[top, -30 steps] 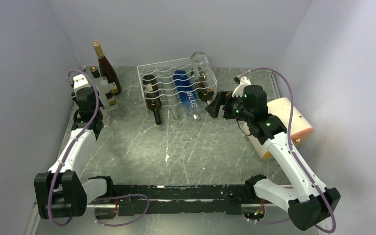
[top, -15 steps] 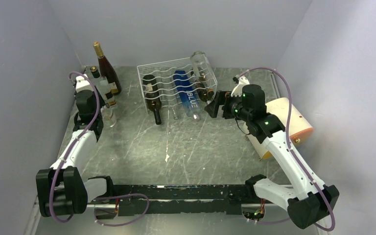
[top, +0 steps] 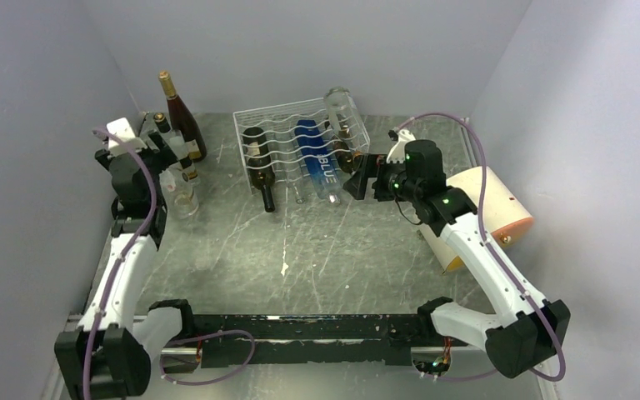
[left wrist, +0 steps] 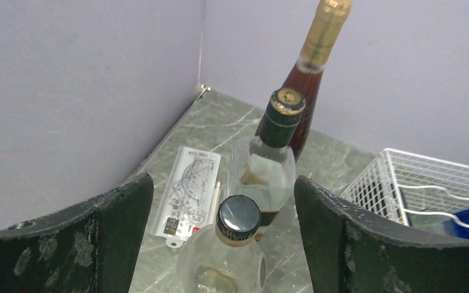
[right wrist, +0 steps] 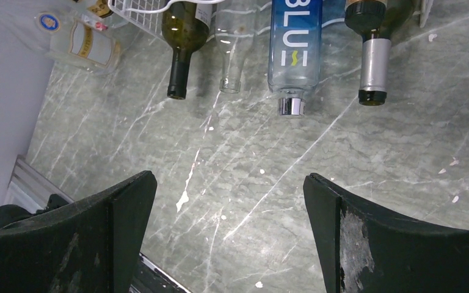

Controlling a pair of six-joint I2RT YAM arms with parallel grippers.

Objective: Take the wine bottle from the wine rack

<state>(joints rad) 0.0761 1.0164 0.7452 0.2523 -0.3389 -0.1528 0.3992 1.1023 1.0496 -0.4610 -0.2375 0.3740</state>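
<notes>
The right gripper will first move away from the robot's base over the rack's front, to reach the neck of the clear bottle lying on top.
The white wire wine rack stands at the back middle with several bottles lying in it. A dark green wine bottle, a clear bottle, a blue bottle and a silver-necked dark bottle point their necks out of its front. My right gripper hangs open and empty just right of the rack's front. My left gripper is open above a clear round bottle, which stands free between its fingers.
Upright at the back left stand a dark red bottle with a gold top and a green-capped bottle. A clear protractor packet lies by the left wall. A cream-and-orange cylinder lies at the right wall.
My left gripper has opened and let go of the clear round bottle, then drawn up and back to the left. The right gripper has edged left toward the rack.
</notes>
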